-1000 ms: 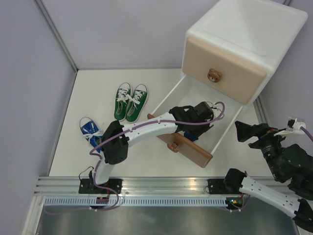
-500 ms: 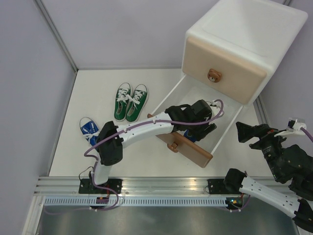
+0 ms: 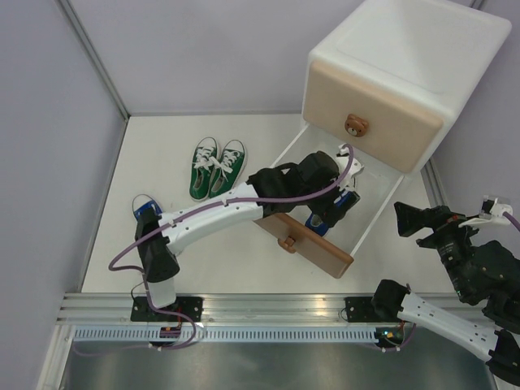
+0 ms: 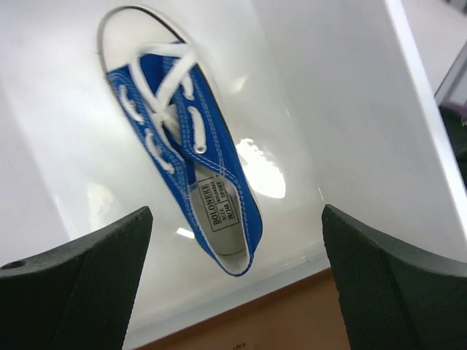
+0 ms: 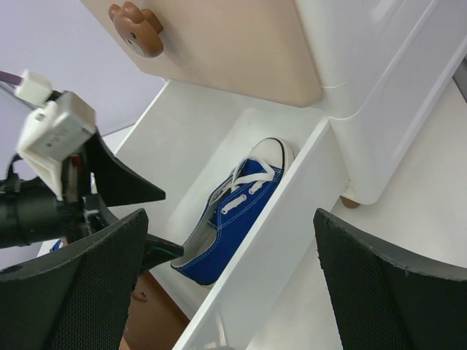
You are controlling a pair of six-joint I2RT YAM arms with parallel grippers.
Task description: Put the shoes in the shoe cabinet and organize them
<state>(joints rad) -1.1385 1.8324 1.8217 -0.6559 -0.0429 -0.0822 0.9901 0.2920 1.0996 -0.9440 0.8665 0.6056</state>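
The mate of the second blue shoe (image 3: pixel 146 206) is put away, so the robot's left gripper will next go up, across and down onto that shoe, which is to the gripper's left in the top view.
One blue shoe (image 4: pixel 191 157) lies flat on the white floor of the cabinet's pulled-out lower drawer (image 3: pixel 286 153), toe toward the cabinet (image 3: pixel 406 57). My left gripper (image 4: pixel 237 213) hovers over its heel, open, with the shoe free between the fingers. In the top view the left gripper (image 3: pixel 335 197) is over the drawer. The second blue shoe (image 3: pixel 145 208) lies on the table, partly behind the left arm. The green pair (image 3: pixel 217 169) stands side by side to the left of the drawer. My right gripper (image 3: pixel 409 218) waits open and empty to the right of the drawer, facing it.
The drawer's brown front panel (image 3: pixel 315 246) with its knob juts toward the arm bases. The beige upper drawer (image 3: pixel 370 101) is closed. Grey walls close off the table on the left and at the back.
The left gripper has opened and let go of the blue shoe, which now rests in the drawer. The left arm has risen higher above the drawer. The right arm has barely moved.
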